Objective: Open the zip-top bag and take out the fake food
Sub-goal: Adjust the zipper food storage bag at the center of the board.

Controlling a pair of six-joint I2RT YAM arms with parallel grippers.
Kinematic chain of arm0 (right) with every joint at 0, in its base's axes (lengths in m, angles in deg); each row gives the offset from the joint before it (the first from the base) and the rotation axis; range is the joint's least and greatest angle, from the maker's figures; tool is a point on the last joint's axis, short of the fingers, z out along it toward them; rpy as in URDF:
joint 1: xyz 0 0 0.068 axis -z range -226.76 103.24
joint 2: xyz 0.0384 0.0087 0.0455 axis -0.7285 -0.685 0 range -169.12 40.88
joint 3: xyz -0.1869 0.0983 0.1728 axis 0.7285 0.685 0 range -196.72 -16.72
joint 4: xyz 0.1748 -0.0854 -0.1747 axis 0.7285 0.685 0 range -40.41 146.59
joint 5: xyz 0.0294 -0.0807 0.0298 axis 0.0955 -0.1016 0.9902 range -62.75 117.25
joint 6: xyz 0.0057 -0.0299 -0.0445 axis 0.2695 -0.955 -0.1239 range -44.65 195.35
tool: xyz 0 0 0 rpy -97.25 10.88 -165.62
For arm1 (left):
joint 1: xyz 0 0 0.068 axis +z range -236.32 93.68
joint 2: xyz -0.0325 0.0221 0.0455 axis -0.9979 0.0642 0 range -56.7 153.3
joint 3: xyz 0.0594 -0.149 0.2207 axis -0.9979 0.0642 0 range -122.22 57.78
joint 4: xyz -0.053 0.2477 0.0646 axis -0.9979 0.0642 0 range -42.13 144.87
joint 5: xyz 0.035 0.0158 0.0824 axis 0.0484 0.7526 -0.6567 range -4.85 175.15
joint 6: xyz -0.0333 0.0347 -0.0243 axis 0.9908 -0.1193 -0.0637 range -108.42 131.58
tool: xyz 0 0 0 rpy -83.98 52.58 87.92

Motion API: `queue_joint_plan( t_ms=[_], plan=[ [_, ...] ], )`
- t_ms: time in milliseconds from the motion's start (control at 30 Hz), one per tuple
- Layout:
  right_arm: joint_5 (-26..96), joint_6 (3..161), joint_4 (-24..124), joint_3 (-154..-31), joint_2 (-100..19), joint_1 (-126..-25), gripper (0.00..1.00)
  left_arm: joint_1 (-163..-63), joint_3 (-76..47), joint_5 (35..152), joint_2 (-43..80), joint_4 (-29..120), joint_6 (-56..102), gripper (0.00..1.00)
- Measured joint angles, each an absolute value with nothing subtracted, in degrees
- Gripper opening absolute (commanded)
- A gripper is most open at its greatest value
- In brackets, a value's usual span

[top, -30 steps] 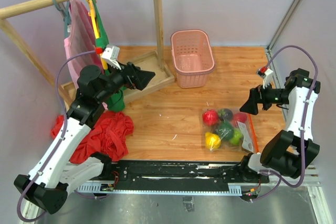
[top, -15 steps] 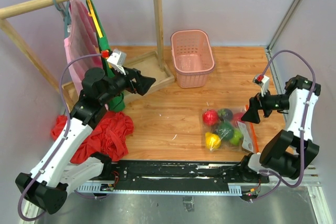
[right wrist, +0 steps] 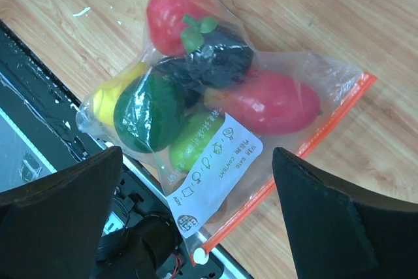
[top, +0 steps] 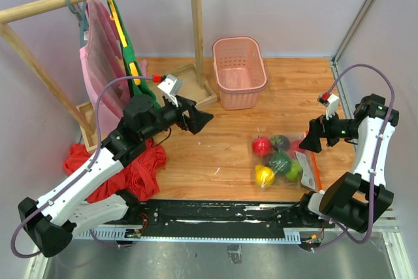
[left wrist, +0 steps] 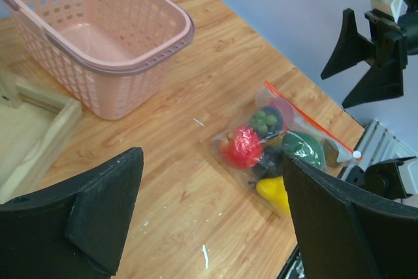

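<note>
My right gripper must lower and turn until its fingers straddle the middle part of the zip strip, as the zip strip slants below them.
The clear zip-top bag (top: 285, 161) lies flat on the wooden table near the front right, its orange-red zip strip (right wrist: 297, 174) along its right edge with a white slider (right wrist: 199, 257) at the near end. Inside is the fake food (right wrist: 196, 96): red, yellow, dark green, light green and dark purple pieces. It also shows in the left wrist view (left wrist: 277, 151). My right gripper (top: 309, 139) is open and empty, hovering just right of the bag. My left gripper (top: 202, 121) is open and empty, above the table left of the bag.
A pink basket (top: 239, 71) stands at the back centre. A wooden clothes rack (top: 196, 24) with hanging garments stands at the back left. A red cloth heap (top: 134, 168) lies at the front left. The black base rail (top: 228, 213) runs along the near edge.
My left arm has swung right and forward, from by the rack toward the table's middle. My right gripper has dropped a little toward the bag's right edge.
</note>
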State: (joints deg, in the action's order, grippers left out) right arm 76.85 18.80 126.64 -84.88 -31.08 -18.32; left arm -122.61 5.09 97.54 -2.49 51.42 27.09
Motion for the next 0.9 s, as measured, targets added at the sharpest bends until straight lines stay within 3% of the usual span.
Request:
queue_joint_plan(
  t_ms=[200, 567, 900],
  plan=[
    [72.70, 25.46, 122.60, -83.05, -32.22, -15.43, 0.99, -129.52, 5.07, 91.42, -0.19, 51.44, 29.08, 0.88],
    [66.63, 27.82, 113.29, -81.10, -49.88, -8.02, 0.99, -133.39, 5.33, 83.92, -0.17, 50.92, 35.94, 0.88],
    [67.94, 27.49, 110.34, -80.31, -58.95, -8.02, 0.68, -133.41, 8.31, 81.21, -5.57, 47.66, 40.77, 0.88]
  ],
)
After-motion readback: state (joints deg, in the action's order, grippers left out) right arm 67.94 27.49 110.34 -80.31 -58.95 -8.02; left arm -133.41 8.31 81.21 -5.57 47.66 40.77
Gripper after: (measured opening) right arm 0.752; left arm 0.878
